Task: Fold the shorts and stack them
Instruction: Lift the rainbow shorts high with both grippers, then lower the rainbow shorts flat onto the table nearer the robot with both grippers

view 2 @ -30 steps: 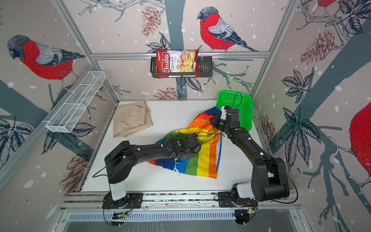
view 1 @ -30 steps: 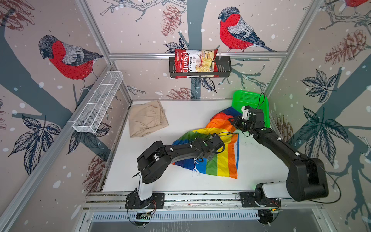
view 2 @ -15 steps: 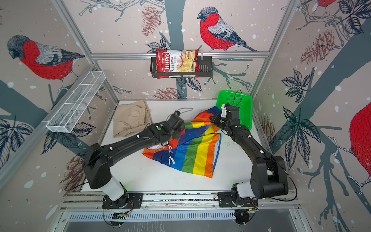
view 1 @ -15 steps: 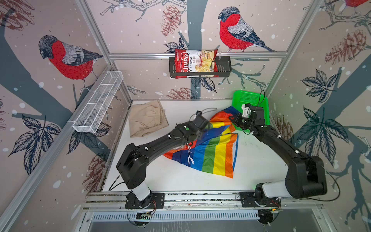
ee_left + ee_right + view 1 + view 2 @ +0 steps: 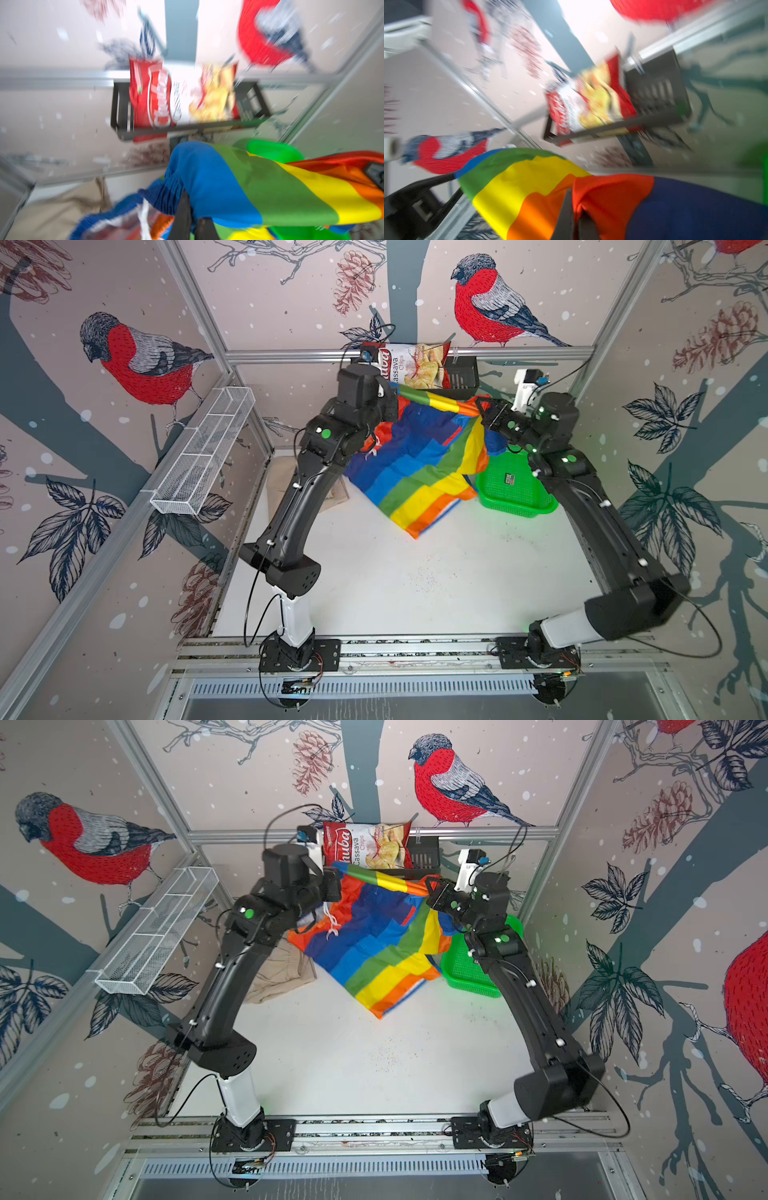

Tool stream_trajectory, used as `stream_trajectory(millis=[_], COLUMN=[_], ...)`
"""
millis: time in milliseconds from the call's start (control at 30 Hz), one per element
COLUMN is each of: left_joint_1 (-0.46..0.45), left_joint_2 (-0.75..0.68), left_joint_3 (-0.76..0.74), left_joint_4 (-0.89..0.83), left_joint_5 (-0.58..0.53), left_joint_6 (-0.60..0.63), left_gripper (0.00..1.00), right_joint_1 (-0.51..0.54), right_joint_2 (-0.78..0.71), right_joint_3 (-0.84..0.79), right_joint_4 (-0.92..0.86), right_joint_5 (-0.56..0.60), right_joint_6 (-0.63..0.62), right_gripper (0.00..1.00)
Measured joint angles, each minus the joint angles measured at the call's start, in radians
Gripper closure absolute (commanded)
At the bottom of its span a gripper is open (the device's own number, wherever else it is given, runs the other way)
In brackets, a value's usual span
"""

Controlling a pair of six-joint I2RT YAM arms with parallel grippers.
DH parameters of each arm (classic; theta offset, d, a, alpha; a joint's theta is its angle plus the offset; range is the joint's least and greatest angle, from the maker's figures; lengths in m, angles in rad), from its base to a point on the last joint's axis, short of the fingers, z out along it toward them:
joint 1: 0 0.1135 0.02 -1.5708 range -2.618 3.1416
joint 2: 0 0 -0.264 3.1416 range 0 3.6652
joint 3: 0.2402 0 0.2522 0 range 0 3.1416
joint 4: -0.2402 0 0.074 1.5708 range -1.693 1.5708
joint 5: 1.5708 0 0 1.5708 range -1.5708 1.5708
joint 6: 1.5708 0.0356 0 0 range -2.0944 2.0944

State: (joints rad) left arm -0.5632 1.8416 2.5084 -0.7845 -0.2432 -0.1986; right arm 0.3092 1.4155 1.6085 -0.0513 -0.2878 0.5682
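Note:
The right gripper sweeps down and back next, drawing the shorts' red-orange corner onto the tabletop's bare middle to release it, since that part lies clear.
Both grippers hold the rainbow shorts (image 5: 419, 464) (image 5: 374, 948) up in the air near the back wall; the top edge is stretched between them and the cloth hangs down, its lowest corner close to the white table (image 5: 415, 585). My left gripper (image 5: 397, 400) (image 5: 338, 880) is shut on the blue elastic waist (image 5: 182, 182), next to the white drawstring (image 5: 144, 216). My right gripper (image 5: 482, 414) (image 5: 430, 888) is shut on the red-orange corner (image 5: 602, 193). The beige shorts (image 5: 282, 973) (image 5: 337, 497) lie on the table at the back left, partly hidden behind the left arm.
A green plastic basket (image 5: 519, 493) (image 5: 469, 973) stands at the back right under the right arm. A chips bag (image 5: 415, 366) sits in a black rack on the back wall. A white wire basket (image 5: 203, 452) hangs on the left wall.
Both grippers have risen and moved toward the back wall, lifting the rainbow shorts off the table. The left gripper came up from the table's middle. Both stayed shut.

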Motion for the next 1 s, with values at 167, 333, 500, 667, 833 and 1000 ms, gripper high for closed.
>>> stream_trajectory(millis=[167,333,500,667,833,1000], left_joint_1=[0.0,0.0,0.0,0.011,0.012,0.012], left_joint_2=[-0.242,-0.603,-0.809,-0.843,-0.844,-0.865], left_joint_3=[-0.39,-0.933,-1.275,-1.574,-1.704,-1.632], left_joint_4=[0.036,0.11,0.076,0.031,0.048,0.077], left_joint_5=[0.141,0.233,0.274,0.248,0.34,0.364], left_joint_6=[0.011,-0.035,-0.118,-0.248,-0.336,-0.362], left_gripper=[1.0,1.0,1.0,0.64,0.25,0.18], right_joint_1=[0.032,0.153,0.362,0.591,0.639,0.62], right_joint_2=[-0.233,-0.465,-0.613,-0.643,-0.657,-0.754], right_joint_3=[-0.265,-0.658,-1.016,-1.229,-1.221,-1.102], right_joint_4=[0.08,0.12,0.119,0.024,-0.136,-0.235], right_joint_5=[0.024,0.041,0.149,0.333,0.475,0.649], right_joint_6=[-0.023,0.009,0.173,0.333,0.392,0.327], right_gripper=[0.96,0.96,0.94,0.75,0.3,0.2])
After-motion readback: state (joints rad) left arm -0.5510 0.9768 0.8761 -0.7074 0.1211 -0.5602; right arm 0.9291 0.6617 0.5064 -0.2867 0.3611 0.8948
